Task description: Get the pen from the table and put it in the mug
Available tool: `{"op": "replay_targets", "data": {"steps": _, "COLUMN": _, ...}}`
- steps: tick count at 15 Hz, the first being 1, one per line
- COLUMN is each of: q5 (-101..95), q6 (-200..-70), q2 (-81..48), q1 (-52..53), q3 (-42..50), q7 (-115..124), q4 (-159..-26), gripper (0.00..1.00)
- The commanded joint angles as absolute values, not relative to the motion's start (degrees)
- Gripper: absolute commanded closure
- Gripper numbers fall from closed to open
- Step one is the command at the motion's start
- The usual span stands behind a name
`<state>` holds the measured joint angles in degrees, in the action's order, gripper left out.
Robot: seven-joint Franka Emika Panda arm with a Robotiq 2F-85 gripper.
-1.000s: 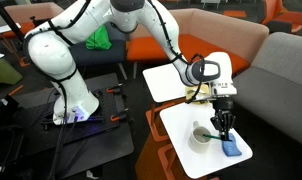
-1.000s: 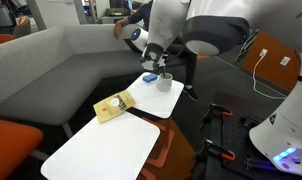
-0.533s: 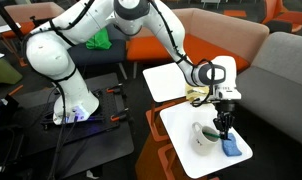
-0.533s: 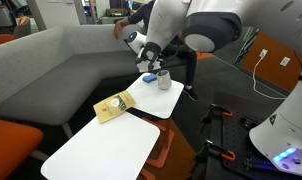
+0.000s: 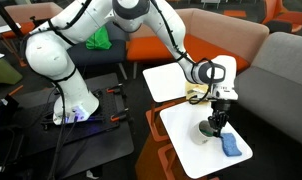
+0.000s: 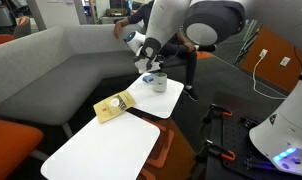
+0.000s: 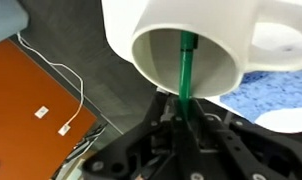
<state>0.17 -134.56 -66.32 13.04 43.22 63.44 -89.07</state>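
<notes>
The mug's opening (image 5: 205,126) (image 7: 173,56) is beside my gripper's fingers and already holds the pen's tip, so I will move my gripper away from the blue cloth to free the pen over the opening.
The white mug (image 5: 203,134) stands on the smaller white tabletop (image 5: 191,158); it also shows in an exterior view (image 6: 160,83). My gripper (image 5: 215,121) hangs right over the mug and is shut on the thin green pen (image 7: 185,62). In the wrist view the pen runs from between my fingers (image 7: 183,112) over the rim, and its tip is inside the mug's pale hollow (image 7: 159,58). The longer white table (image 6: 101,150) lies beside it with a flat yellow thing partly on its end. The pen can be seen in the first exterior view, at the mug's rim.
A blue cloth (image 5: 231,146) lies on the small tabletop right next to the mug, also in the wrist view (image 7: 279,86). A yellow flat box (image 6: 113,107) lies where the two tabletops meet. Grey and orange sofas surround the tables. A white cable (image 7: 61,72) crosses the orange surface below.
My gripper has shifted only slightly at the mug, still holding the pen in it, and has come down a little.
</notes>
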Motion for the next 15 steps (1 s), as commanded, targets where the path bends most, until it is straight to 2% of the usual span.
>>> {"op": "replay_targets", "data": {"steps": 1, "q5": -2.4, "q6": -134.8, "q2": -60.6, "q1": 13.7, "q3": 41.2, "q7": 65.3, "q4": -94.4, "gripper": 0.97}}
{"op": "replay_targets", "data": {"steps": 9, "q5": -7.2, "q6": -133.2, "q2": -54.8, "q1": 18.1, "q3": 41.0, "q7": 71.4, "q4": -101.8, "gripper": 0.97}}
{"op": "replay_targets", "data": {"steps": 10, "q5": -7.6, "q6": -132.3, "q2": -54.6, "q1": 18.0, "q3": 40.5, "q7": 71.7, "q4": -101.8, "gripper": 0.73}}
{"op": "replay_targets", "data": {"steps": 11, "q5": -8.0, "q6": -131.7, "q2": -54.2, "q1": 17.8, "q3": 40.0, "q7": 71.9, "q4": -101.9, "gripper": 0.62}}
{"op": "replay_targets", "data": {"steps": 15, "q5": -9.2, "q6": -130.3, "q2": -52.4, "q1": 17.8, "q3": 38.3, "q7": 72.8, "q4": -103.2, "gripper": 0.33}}
